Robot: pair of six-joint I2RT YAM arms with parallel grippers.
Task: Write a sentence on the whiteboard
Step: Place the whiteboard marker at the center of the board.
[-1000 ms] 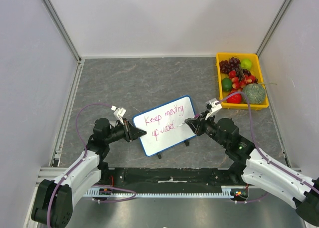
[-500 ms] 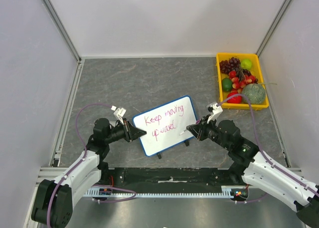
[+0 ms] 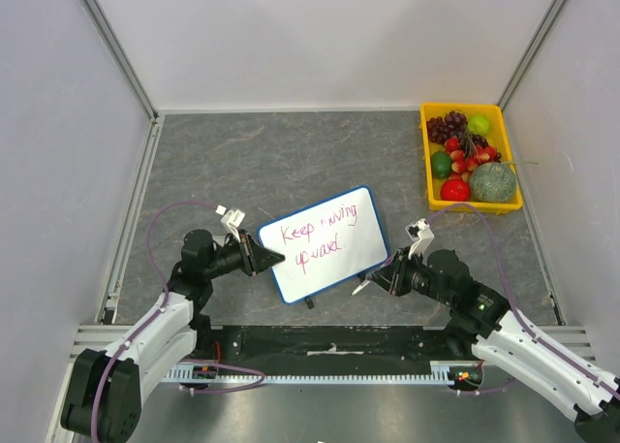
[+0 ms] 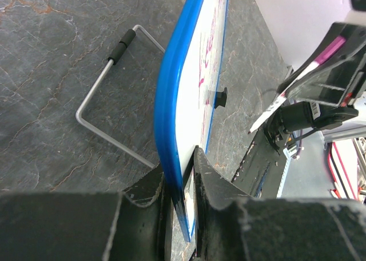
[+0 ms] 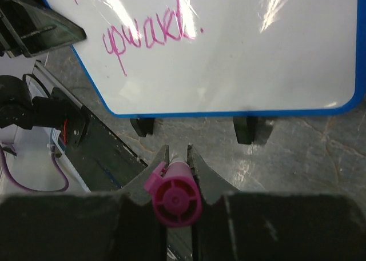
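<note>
My right gripper should move down and let go of the magenta marker [image 5: 172, 195] on the bare tabletop [image 5: 260, 160] beside the board's lower edge, because that spot is just below the gripper.
The whiteboard [image 3: 334, 254] stands tilted on small black feet at the table's middle, blue-rimmed. The sentence [image 3: 315, 237] is magenta, two lines, starting "Keep". My left gripper [image 3: 274, 259] is shut on the board's left edge; in the left wrist view its fingers clamp the blue rim [image 4: 171, 101] at the gripper [image 4: 182, 164]. My right gripper [image 3: 380, 280] is shut on a magenta marker [image 5: 172, 195], off the board, just below its lower right corner. The right wrist view shows the gripper [image 5: 178, 152] below the board [image 5: 257, 55], with "upward" [image 5: 148, 41] above.
A yellow tray [image 3: 463, 107] of fruit sits at the far right. The board's wire stand [image 4: 108, 118] rests on the grey table behind it. A black rail [image 3: 329, 341] runs along the near edge. White walls close in the sides and back.
My right gripper has pulled the marker back from the board's right edge, toward the near edge and down. The board and left gripper have not moved.
</note>
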